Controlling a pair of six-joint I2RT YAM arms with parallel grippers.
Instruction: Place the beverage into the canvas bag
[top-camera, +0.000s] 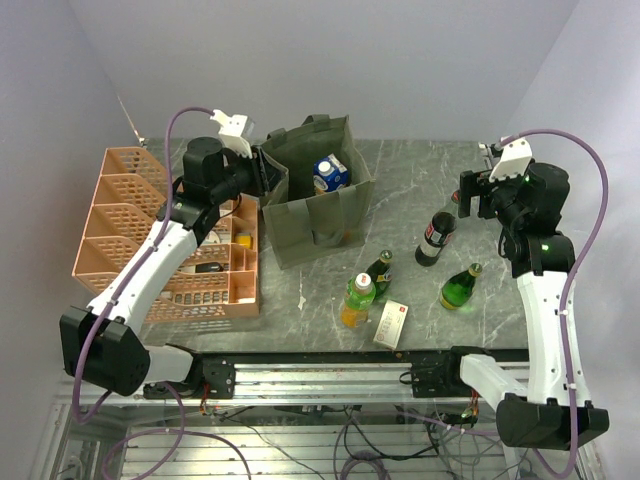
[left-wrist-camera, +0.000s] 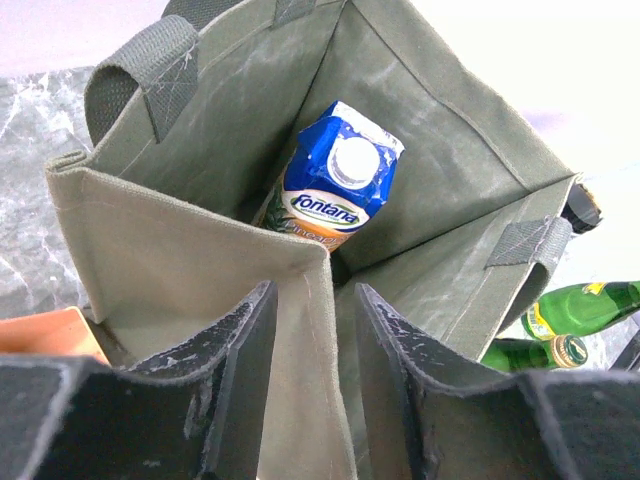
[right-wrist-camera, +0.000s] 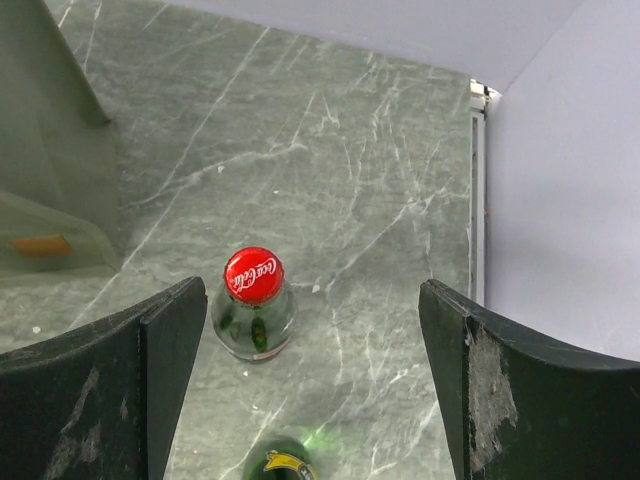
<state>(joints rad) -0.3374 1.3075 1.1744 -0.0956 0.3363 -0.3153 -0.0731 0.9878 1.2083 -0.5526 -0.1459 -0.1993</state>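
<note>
The Coca-Cola bottle's red cap is below my right gripper's open fingers and to their left in the top view, so they will shift and lower onto it next.
The olive-green canvas bag stands open at the back centre with a blue Fontana carton inside. My left gripper is partly open around the bag's left rim. In the left wrist view the fabric wall runs between my fingers, with the carton beyond. My right gripper is open and empty above a Coca-Cola bottle. In the right wrist view, where that gripper hangs wide open, the bottle's red cap sits near the left finger, not touched.
A salmon-pink lattice crate stands left of the bag. A green bottle, a dark bottle, an orange-juice bottle and a small white box lie near the front centre. The right wall is close.
</note>
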